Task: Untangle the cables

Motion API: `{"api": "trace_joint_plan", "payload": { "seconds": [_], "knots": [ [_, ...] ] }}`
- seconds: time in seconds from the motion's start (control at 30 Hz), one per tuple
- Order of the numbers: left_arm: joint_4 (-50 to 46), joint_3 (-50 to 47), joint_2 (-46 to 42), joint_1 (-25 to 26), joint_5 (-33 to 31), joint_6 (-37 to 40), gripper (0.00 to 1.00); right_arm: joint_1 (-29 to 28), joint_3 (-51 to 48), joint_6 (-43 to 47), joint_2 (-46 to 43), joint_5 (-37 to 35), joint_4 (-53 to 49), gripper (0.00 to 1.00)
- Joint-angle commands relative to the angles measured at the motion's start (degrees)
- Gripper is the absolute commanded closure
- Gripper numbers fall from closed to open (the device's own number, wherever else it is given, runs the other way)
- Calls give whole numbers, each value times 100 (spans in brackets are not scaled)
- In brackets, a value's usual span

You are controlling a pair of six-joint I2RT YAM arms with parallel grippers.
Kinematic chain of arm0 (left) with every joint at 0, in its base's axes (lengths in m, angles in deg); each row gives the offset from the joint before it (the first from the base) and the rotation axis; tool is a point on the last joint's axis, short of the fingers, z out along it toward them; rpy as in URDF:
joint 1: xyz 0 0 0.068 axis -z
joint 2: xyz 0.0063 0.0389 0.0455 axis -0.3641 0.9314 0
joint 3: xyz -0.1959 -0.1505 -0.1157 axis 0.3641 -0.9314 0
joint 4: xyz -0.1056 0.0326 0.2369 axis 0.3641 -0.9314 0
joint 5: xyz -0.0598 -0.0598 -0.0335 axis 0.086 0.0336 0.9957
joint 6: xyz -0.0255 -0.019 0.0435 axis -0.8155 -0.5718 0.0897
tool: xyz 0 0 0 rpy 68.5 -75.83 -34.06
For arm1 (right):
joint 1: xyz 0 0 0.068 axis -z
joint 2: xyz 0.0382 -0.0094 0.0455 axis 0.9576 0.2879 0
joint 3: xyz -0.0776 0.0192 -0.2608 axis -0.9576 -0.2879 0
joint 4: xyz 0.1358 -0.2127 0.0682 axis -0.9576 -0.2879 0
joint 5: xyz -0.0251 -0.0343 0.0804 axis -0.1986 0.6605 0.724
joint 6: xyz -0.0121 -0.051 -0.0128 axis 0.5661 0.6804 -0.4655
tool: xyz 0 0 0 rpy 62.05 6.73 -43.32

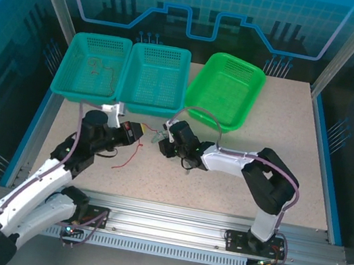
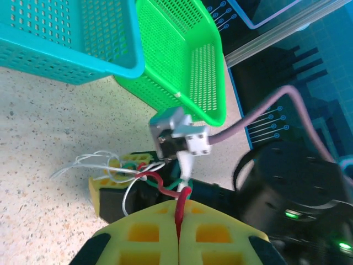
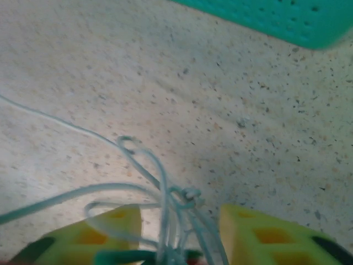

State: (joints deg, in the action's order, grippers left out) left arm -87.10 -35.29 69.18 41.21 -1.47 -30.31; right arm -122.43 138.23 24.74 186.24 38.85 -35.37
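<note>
The red cable goes outward from the white cables over one teal basket [image 1: 95, 70] next and my left gripper releases it, because that basket holds a thin reddish wire.
A small tangle of cables [image 1: 151, 132] hangs between my two grippers above the table's middle. My left gripper [image 1: 137, 132] [image 2: 179, 208] is shut on the red cable [image 2: 180, 212], whose free end trails down onto the table [image 1: 125, 159]. In the left wrist view the red cable twists with a green cable [image 2: 172, 184] and white cables [image 2: 88, 162] at the right gripper's yellow finger [image 2: 109, 189]. My right gripper [image 1: 160, 137] [image 3: 179, 214] has its yellow fingers [image 3: 265, 234] apart, with the white cables [image 3: 165, 193] bunched and knotted in the gap.
Two teal baskets [image 1: 69, 82] [image 1: 183, 65] and a green basket [image 1: 256, 91] line the back of the table. The left teal basket holds a thin wire [image 1: 97, 65]. Speckled tabletop [image 1: 235, 191] lies to the front and right.
</note>
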Motion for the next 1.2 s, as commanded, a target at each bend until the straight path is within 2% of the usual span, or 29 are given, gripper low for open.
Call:
{"api": "trace_joint_plan", "payload": {
  "seconds": [0.0, 0.13, 0.3, 0.37, 0.4, 0.57, 0.77, 1.0, 1.17],
  "knots": [
    [-786, 624, -432, -632, -214, -251, 100, 280, -133, -248, 18, -276, -444, 76],
    [-1401, 1072, -430, -1756, 255, -197, 100, 627, -633, -473, -335, 61, -438, 76],
    [-1595, 1383, -229, -2598, 561, -100, 100, 861, -1143, -422, -566, 229, -554, 73],
    [-1520, 1438, -172, -2883, 746, -155, 100, 971, -1367, -467, -613, 375, -505, 76],
    [-1476, 1467, -140, -2990, 848, -180, 100, 1032, -1475, -491, -624, 460, -482, 80],
    [-1432, 1581, -14, -3237, 985, -148, 100, 1213, -1873, -556, -799, 474, -484, 85],
    [-1299, 1991, 352, -3386, 949, 80, 100, 1235, -2054, -601, -1219, 600, -705, 86],
    [-770, 3201, 1351, -3559, 129, 883, 100, 1182, -2125, -669, -2042, 937, -1129, 84],
    [457, 3515, 2268, -3652, -632, 1516, 100, 1138, -2049, -717, -2572, 958, -1477, 84]
  ]
}}
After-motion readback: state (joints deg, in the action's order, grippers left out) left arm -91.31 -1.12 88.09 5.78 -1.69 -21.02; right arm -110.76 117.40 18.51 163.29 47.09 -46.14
